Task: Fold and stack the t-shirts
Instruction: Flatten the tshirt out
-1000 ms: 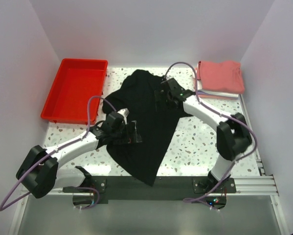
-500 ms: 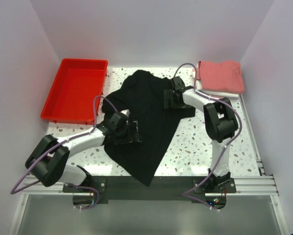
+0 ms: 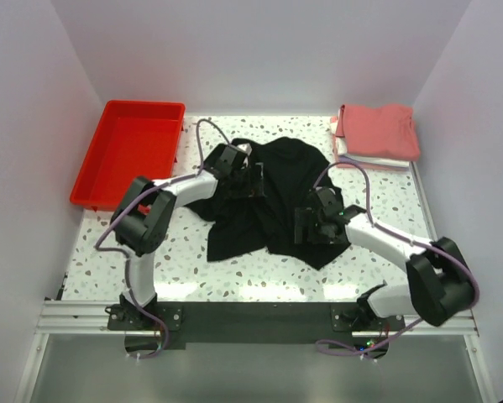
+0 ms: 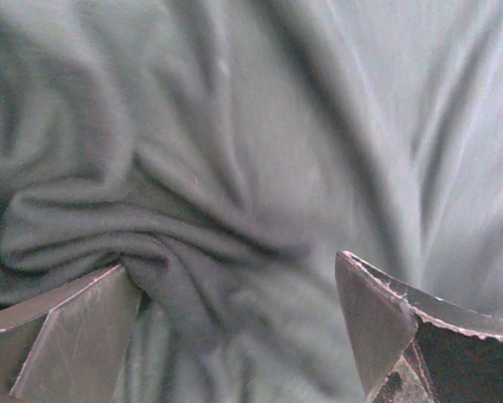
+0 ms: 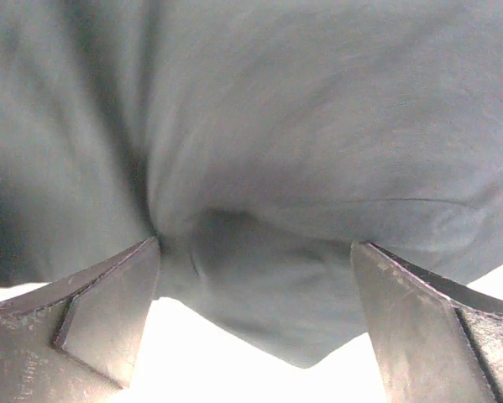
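My left gripper should go back to the left in the top view next, then down onto the shirt's near tray-side corner (image 3: 212,255), since it juts onto bare tabletop.
The black t-shirt (image 3: 268,206) lies loosely spread at the middle of the table. My left gripper (image 3: 251,179) is over the shirt's far left part. In the left wrist view its jaws stand wide apart (image 4: 234,336) with folds of black cloth (image 4: 234,168) between them. My right gripper (image 3: 312,225) is over the shirt's near right part. In the right wrist view its jaws are also wide apart (image 5: 255,327) over a hanging edge of black cloth (image 5: 301,210). A folded salmon-red t-shirt (image 3: 377,130) tops a stack with a white one (image 3: 375,160) at the back right.
A red plastic tray (image 3: 129,155) stands at the back left. White walls close in the table on the left, back and right. The speckled tabletop (image 3: 192,269) shows bare in front of the shirt.
The left arm swung from the near left to the far middle, and the right arm came from the far side to the near right. The spread black shirt is now turned but still lies loosely spread, with folds.
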{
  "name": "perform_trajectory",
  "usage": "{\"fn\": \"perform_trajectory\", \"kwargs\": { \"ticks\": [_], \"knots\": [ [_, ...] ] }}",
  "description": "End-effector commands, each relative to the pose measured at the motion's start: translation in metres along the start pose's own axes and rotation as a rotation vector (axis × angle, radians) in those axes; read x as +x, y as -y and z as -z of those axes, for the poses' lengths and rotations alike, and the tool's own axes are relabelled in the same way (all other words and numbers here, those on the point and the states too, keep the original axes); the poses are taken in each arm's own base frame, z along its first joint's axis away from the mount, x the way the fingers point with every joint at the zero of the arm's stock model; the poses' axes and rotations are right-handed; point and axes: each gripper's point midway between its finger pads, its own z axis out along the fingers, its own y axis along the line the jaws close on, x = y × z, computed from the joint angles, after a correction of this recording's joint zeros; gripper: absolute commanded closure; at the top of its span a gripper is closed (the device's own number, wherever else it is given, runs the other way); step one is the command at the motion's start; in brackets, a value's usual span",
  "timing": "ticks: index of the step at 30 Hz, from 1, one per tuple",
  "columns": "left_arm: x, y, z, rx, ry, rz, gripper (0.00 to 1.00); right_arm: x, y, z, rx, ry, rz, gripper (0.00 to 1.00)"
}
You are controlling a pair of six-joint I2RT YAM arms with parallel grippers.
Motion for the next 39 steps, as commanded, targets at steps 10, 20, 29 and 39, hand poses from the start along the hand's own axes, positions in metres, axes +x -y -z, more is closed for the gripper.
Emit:
{"fn": "perform_trajectory", "kwargs": {
  "ticks": [10, 20, 29, 39],
  "knots": [
    [-0.04, 0.002, -0.019, -0.003, -0.007, -0.092, 0.0, -0.002, -0.018, 0.045, -0.019, 0.11, 0.025, 0.01],
    [0.027, -0.061, 0.104, -0.184, 0.114, 0.066, 0.0, -0.067, 0.008, 0.086, 0.081, 0.377, -0.071, 0.01],
    [0.121, -0.096, 0.139, -0.194, 0.024, 0.228, 0.0, -0.071, 0.065, 0.09, 0.226, 0.419, -0.152, 0.01],
    [0.142, -0.104, 0.123, -0.21, -0.05, 0.235, 0.19, -0.066, 0.07, 0.081, 0.219, 0.384, -0.162, 0.01]
  ]
}}
